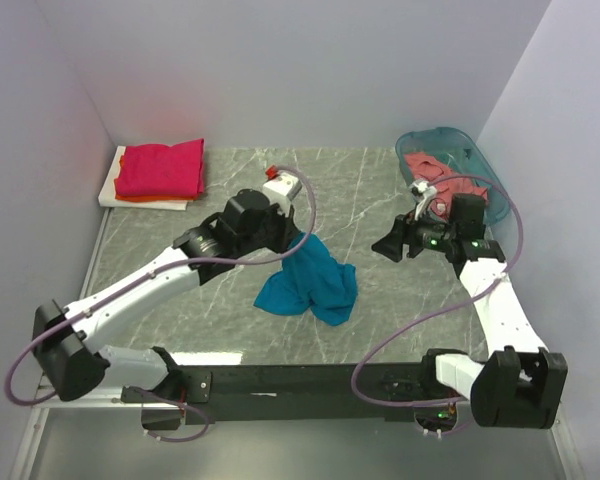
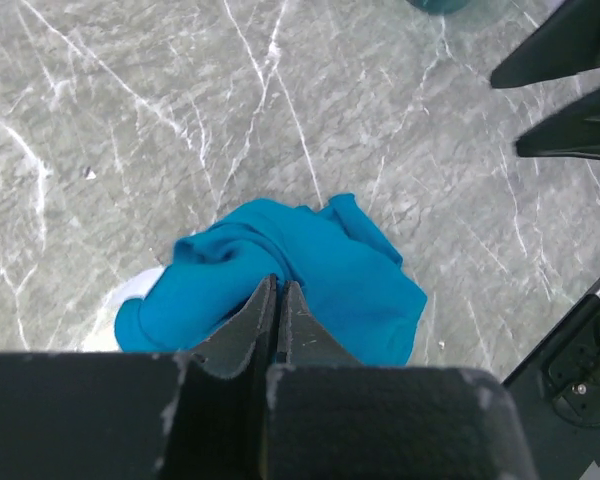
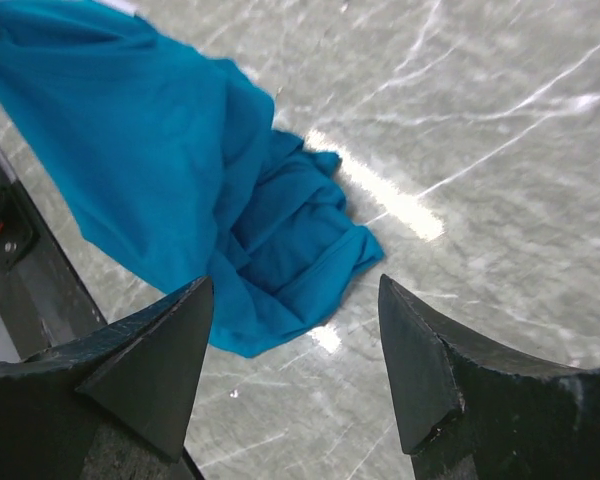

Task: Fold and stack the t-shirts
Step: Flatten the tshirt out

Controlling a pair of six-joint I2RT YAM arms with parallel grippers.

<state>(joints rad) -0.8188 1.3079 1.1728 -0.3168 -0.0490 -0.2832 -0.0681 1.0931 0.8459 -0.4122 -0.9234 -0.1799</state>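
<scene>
The right gripper will go down toward the left in the top view onto the teal-blue t-shirt's jutting corner (image 1: 351, 270) (image 3: 365, 249), because that corner is below the right gripper's fingers on that side.
The teal-blue t-shirt (image 1: 310, 283) is bunched at the table's middle, its upper part lifted. My left gripper (image 1: 298, 240) is shut on its top edge; in the left wrist view the jaws (image 2: 280, 288) close on the cloth (image 2: 330, 265), which hangs down to the table. My right gripper (image 1: 379, 247) is open and empty, just right of the shirt; in the right wrist view it (image 3: 295, 290) hovers above the shirt's lower corner (image 3: 180, 170). The magenta-red t-shirt (image 1: 161, 167) lies folded on the orange one (image 1: 150, 201) at the back left. The salmon-pink t-shirt (image 1: 432, 172) is in the basket.
The translucent teal basket (image 1: 477, 157) stands at the back right, beside my right arm. The folded white t-shirt (image 1: 109, 187) under the other folded shirts lies against the left wall. The black base rail (image 1: 310, 380) runs along the near edge. My right gripper's fingers (image 2: 565, 50) show in the left wrist view.
</scene>
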